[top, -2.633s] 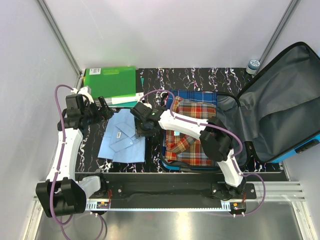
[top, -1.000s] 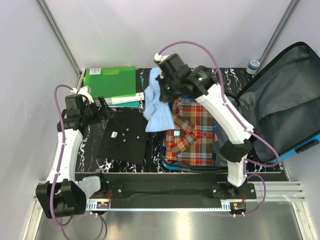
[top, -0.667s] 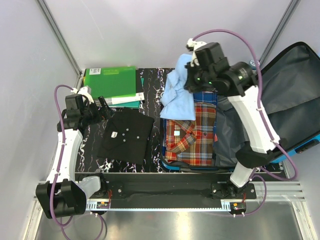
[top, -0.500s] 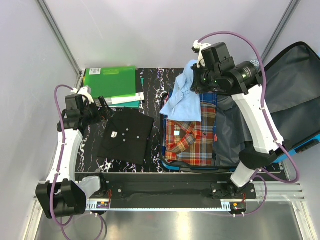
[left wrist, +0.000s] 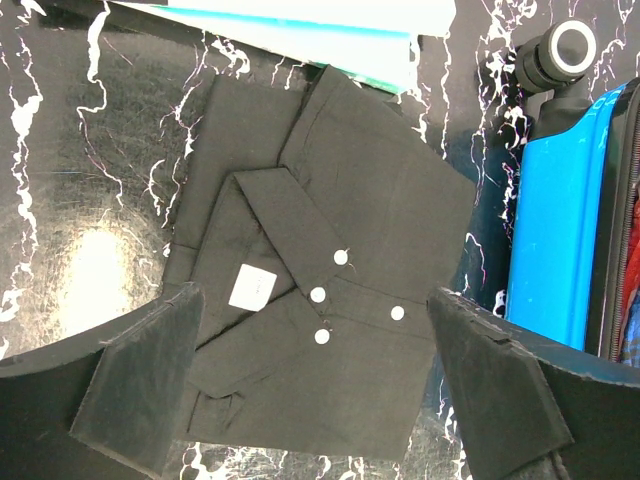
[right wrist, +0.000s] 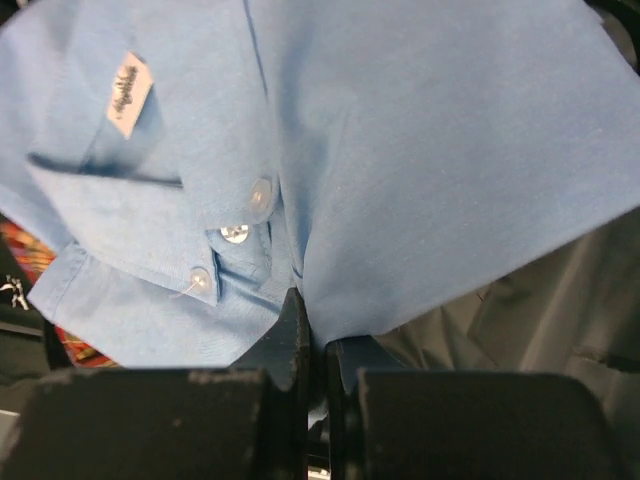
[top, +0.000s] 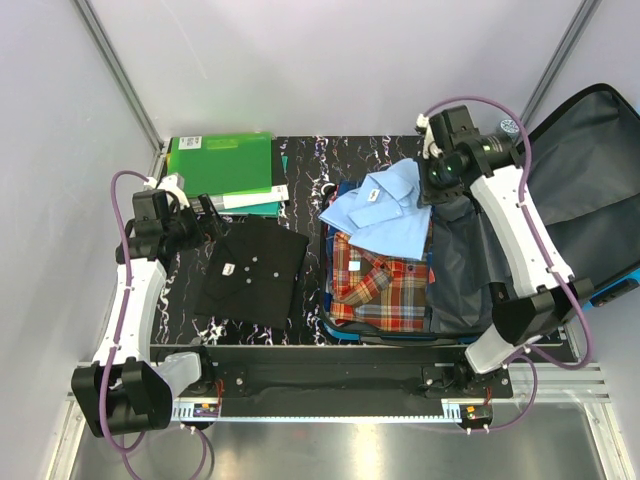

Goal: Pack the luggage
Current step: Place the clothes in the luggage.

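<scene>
The luggage's bare grey lining lies below, toward the right in the top view, so my right gripper will go down there next and release the light-blue shirt's edge.
The luggage lies open on the right of the table, its grey-lined lid leaning back. In its base lies a red plaid shirt. A folded light-blue shirt rests across the far end of the plaid one, and my right gripper is shut on its right edge. The right wrist view shows the jaws pinching the blue cloth over grey lining. My left gripper hangs open above a folded black shirt. In the left wrist view that shirt lies between the spread fingers.
Green folders are stacked at the back left, touching the black shirt's far edge. A small round cap sits behind the lid. The luggage's blue shell and a black wheel lie right of the black shirt. Grey walls close in behind.
The right arm swung the light-blue shirt rightward through the air from over the table and lowered it onto the plaid shirt. The black shirt is uncovered. The left arm stayed put.
</scene>
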Controlling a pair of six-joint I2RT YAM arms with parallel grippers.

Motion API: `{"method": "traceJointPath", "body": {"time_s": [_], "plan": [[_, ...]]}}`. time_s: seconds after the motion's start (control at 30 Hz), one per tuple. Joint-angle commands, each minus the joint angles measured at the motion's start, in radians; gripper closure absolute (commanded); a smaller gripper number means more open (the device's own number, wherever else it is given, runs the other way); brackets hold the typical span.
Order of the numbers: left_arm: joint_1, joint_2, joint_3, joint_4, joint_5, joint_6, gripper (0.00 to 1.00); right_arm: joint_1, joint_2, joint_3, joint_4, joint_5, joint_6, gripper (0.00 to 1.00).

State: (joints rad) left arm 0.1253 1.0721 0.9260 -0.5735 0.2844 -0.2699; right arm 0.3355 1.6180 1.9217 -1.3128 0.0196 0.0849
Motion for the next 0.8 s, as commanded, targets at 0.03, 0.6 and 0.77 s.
{"method": "traceJointPath", "body": {"time_s": [0.03, 0.6, 0.77], "plan": [[-0.007, -0.015, 0.0, 0.044, 0.027, -0.008, 0.01, -0.098, -0.142, -0.137, 0.081, 0.028, -0.05, 1.0], [-0.018, -0.011, -0.003, 0.047, 0.03, -0.008, 0.01, -0.23, 0.132, -0.271, 0.106, 0.235, -0.043, 1.0], [-0.019, -0.011, -0.001, 0.046, 0.027, -0.008, 0.01, -0.237, 0.223, -0.26, 0.103, 0.273, -0.054, 1.0]]}}
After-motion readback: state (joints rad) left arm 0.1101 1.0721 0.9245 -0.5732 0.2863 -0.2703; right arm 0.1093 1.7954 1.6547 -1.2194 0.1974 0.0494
